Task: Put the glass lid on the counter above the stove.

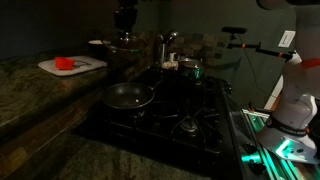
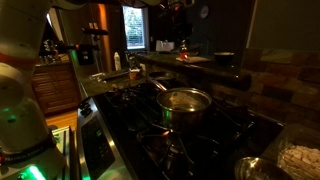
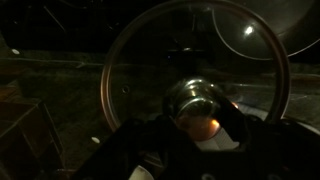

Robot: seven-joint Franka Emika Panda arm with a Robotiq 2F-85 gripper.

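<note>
My gripper needs to move outward and down to release the lid on the raised counter (image 1: 102, 66) beside the white cutting board, as the lid's rim overhangs the stove side.
In the wrist view my gripper (image 3: 195, 118) is shut on the small centre knob of the glass lid (image 3: 140, 60), whose shiny metal rim fills most of the frame. In an exterior view the gripper (image 1: 125, 20) hangs over the back of the raised speckled counter (image 1: 30, 90), with the lid (image 1: 125, 42) just under it. I cannot tell whether the lid touches the counter. The black stove (image 1: 190, 115) lies below and beside it, and it also shows in an exterior view (image 2: 215, 135). The counter's thick edge (image 2: 205, 68) runs along the back.
A frying pan (image 1: 127, 96) sits on the stove's near burner. A small steel pot (image 1: 188, 68) stands on a grate, also seen in an exterior view (image 2: 185, 100). A white cutting board (image 1: 72, 66) with a red thing lies on the counter. The robot base (image 1: 292, 110) stands beside the stove.
</note>
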